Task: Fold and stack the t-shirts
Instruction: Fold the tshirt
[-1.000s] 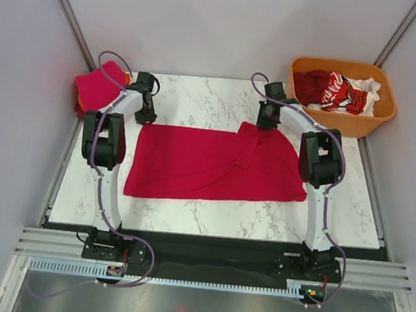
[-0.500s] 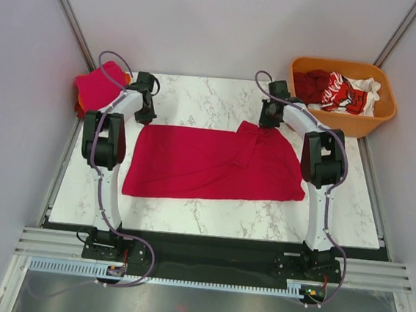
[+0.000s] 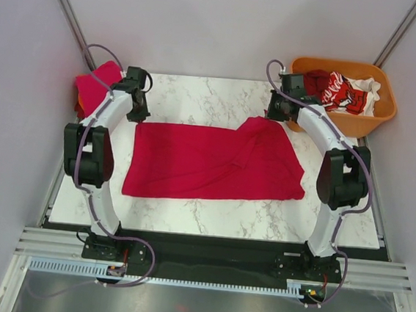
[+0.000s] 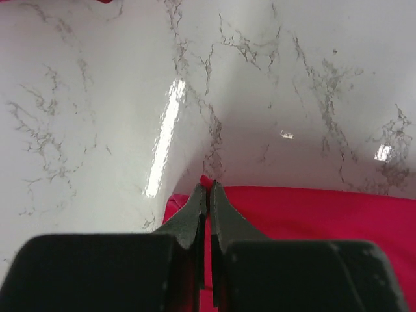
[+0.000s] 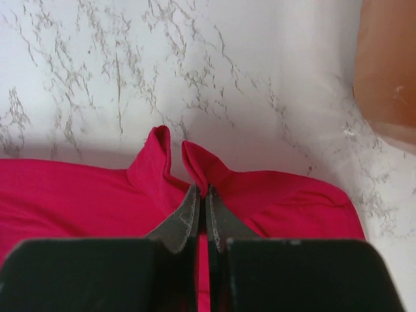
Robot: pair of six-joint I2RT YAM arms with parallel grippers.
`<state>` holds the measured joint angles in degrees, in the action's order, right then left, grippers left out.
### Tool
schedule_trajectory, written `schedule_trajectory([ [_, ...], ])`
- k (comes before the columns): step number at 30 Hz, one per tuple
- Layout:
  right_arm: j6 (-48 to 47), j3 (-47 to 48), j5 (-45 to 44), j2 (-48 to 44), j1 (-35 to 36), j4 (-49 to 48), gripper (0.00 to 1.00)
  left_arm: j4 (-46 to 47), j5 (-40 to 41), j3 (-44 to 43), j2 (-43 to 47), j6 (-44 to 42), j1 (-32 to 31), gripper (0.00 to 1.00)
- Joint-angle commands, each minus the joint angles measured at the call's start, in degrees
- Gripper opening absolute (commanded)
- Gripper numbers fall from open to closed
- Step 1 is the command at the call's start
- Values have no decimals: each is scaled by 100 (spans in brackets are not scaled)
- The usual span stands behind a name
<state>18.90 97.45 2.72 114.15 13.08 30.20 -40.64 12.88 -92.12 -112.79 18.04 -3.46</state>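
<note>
My right gripper should draw back, then release the pinched fold at the crimson t-shirt's near edge (image 3: 276, 197), as the shirt still lies spread.
A crimson t-shirt (image 3: 207, 163) lies spread on the marble table (image 3: 198, 100). My left gripper (image 3: 137, 114) is shut on its far left corner (image 4: 207, 182). My right gripper (image 3: 272, 116) is shut on a pinched fold at its far right edge (image 5: 205, 182), lifting that edge slightly. A stack of folded pink-red and orange t-shirts (image 3: 95, 86) sits at the far left. More t-shirts, dark red, white, and red with white print (image 3: 343, 91), lie in the orange tub (image 3: 351, 124).
The orange tub stands on the table's far right corner and shows at the right edge of the right wrist view (image 5: 390, 71). Bare marble lies behind the shirt. Grey walls enclose the workspace.
Both arms have risen, lifting the shirt's far edge with them. The right corner moved toward the tub; the left gripper moved toward the folded stack.
</note>
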Motion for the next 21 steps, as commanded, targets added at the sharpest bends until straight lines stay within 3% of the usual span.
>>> schedule_trajectory([
  [1, -132, -410, 27, -507, 54, -49, 0, -84, 3, 246, 626, 24, 39, 2],
  [11, -141, -2140, -202, -2115, 282, -137, 0, -181, 171, 1458, 1645, 68, 39, 2],
  [21, -53, -3214, -377, -3618, 458, 92, 0, -251, 127, 2320, 2524, 235, 39, 2],
])
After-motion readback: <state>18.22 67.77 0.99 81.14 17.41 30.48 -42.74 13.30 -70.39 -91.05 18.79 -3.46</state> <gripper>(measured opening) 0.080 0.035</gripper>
